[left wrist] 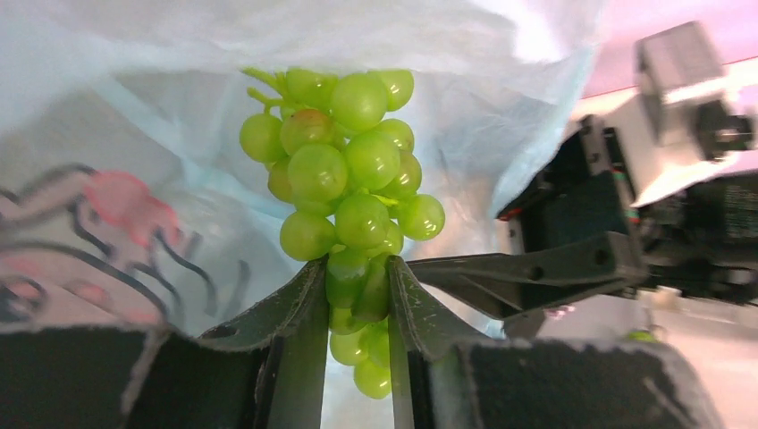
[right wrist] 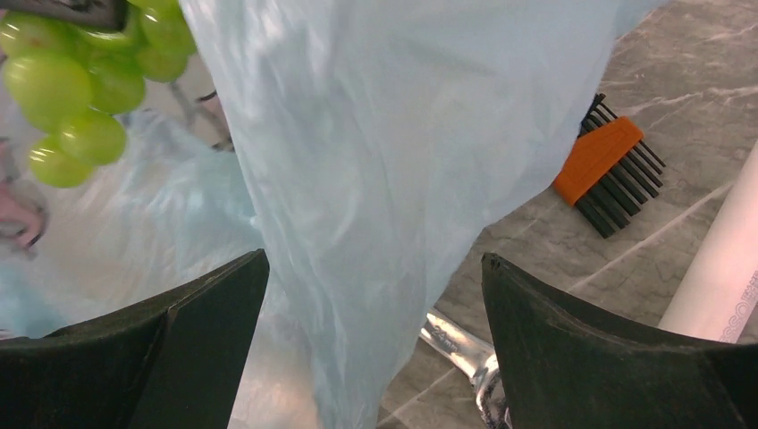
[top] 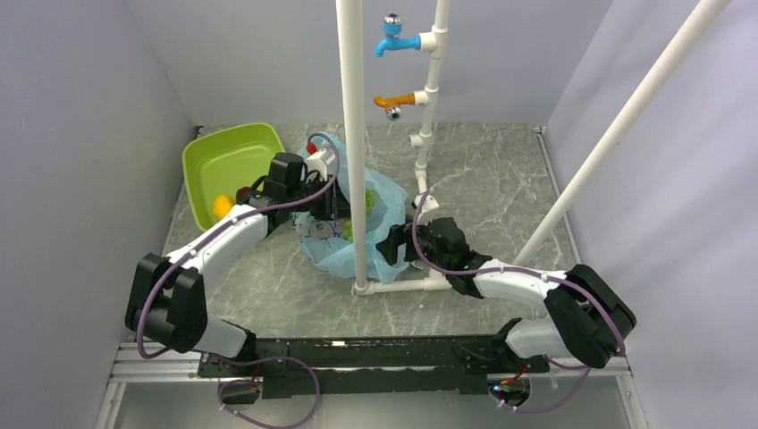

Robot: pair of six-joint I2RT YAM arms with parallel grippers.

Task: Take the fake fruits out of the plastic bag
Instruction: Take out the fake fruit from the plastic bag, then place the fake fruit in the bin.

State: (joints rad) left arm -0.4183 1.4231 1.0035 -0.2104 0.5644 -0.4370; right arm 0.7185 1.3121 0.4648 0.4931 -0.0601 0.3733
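The bare far part of the lime-green tray (top: 228,156) is to my gripper's left in the top view, so my left gripper needs to lift the green grapes across, lower and release them.
The light-blue plastic bag (top: 380,201) lies mid-table, also in the left wrist view (left wrist: 501,98) and right wrist view (right wrist: 393,125). My left gripper (top: 332,214) is at the bag's mouth, and in its wrist view (left wrist: 356,286) it is shut on the lower grapes of the green grape bunch (left wrist: 344,170). The bunch also shows in the right wrist view (right wrist: 67,89). My right gripper (top: 393,243) is open, and a hanging fold of the bag sits between its jaws (right wrist: 374,259) without being pinched. A yellow fruit (top: 222,207) lies in the lime-green tray (top: 228,156). The red-purple fruit is beside it, partly hidden by my left arm.
A white pipe frame (top: 353,134) stands right in front of the bag, with a blue tap (top: 393,40) and an orange tap (top: 393,103) behind. A diagonal pipe (top: 626,116) crosses on the right. An orange-and-black brush (right wrist: 608,174) and a metal wrench (right wrist: 456,344) lie beside the bag.
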